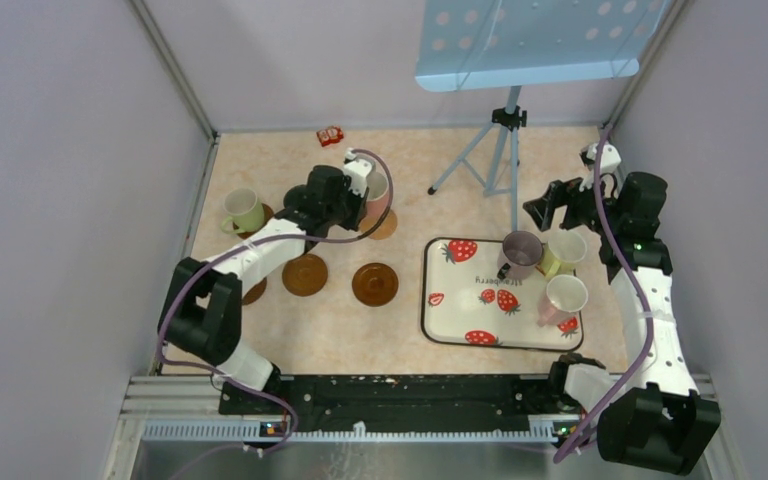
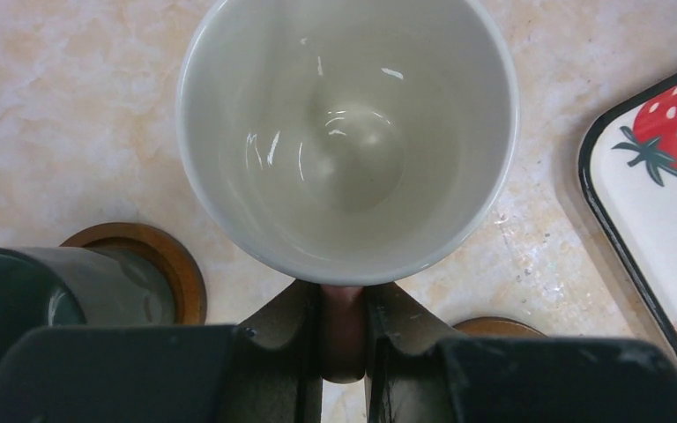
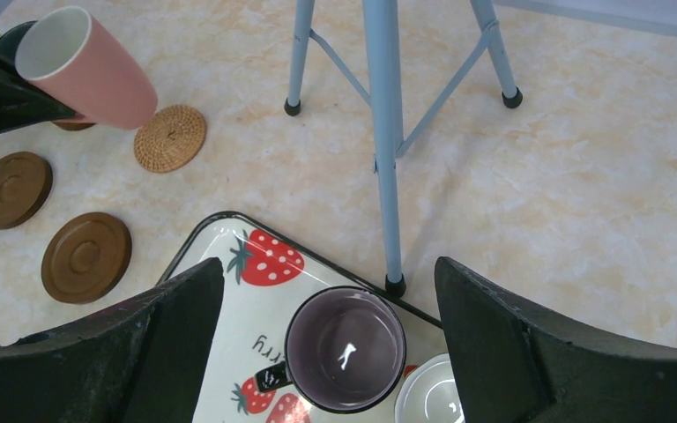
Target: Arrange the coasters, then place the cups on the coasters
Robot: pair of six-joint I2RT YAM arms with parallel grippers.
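Note:
Next, my left gripper shifts slightly toward the strawberry tray, then lowers the hanging pink cup onto the woven tan coaster [image 1: 380, 225].
My left gripper [image 2: 345, 304] is shut on the handle of a pink cup [image 2: 348, 132] with a pale inside. From the right wrist view the pink cup [image 3: 88, 75] hangs tilted just beside a woven tan coaster [image 3: 169, 138]. A dark green cup [image 2: 44, 291] stands on a brown coaster [image 2: 163, 264]. A yellow-green cup [image 1: 243, 210] sits on a coaster at the far left. Bare brown coasters [image 1: 305, 275] [image 1: 375, 284] lie in front. My right gripper [image 3: 328, 269] hangs open above a mauve cup [image 3: 345, 348] on the strawberry tray [image 1: 450, 310], its fingers apart from the cup.
Beside the mauve cup the tray also holds a yellow-green cup [image 1: 564, 252] and a light pink cup [image 1: 563, 297]. A blue tripod stand [image 1: 508, 150] has legs reaching down to the tray's far edge. A small red packet [image 1: 331, 135] lies by the back wall. Side walls close in.

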